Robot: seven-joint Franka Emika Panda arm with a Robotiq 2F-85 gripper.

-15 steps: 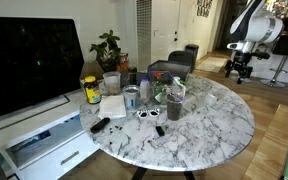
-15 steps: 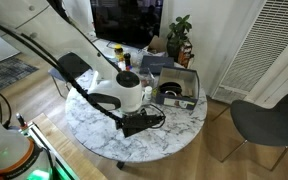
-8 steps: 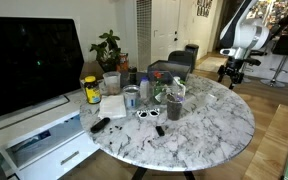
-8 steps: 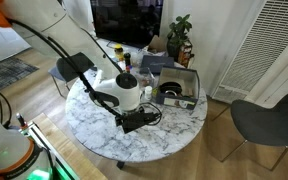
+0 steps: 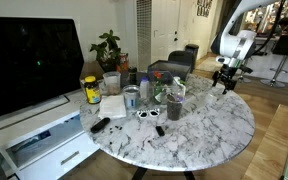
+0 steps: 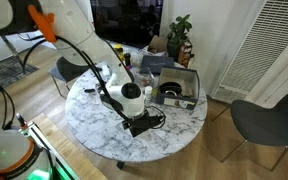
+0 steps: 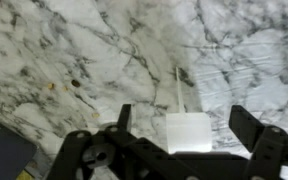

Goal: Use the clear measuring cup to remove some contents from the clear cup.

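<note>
My gripper needs to move down next, toward the marble and onto the base of the measuring cup's thin handle, since the cup and handle are already between my open fingers.
In the wrist view my gripper is open, with its two dark fingers wide apart. The clear measuring cup, a small pale square cup with a thin handle pointing away, stands on the marble between the fingers, untouched. In both exterior views the gripper hangs low over the round table near its rim. The clear cup, tall and dark in its lower part, stands near the table's middle, well apart from the gripper.
The round marble table holds a yellow-lidded jar, a wide pale clear container, a silver can, sunglasses and a remote. A dark tray and a plant stand at the far side.
The arm has come down a little and shifted slightly sideways, so the gripper now hangs over the marble around the measuring cup. The table's objects have not moved.
</note>
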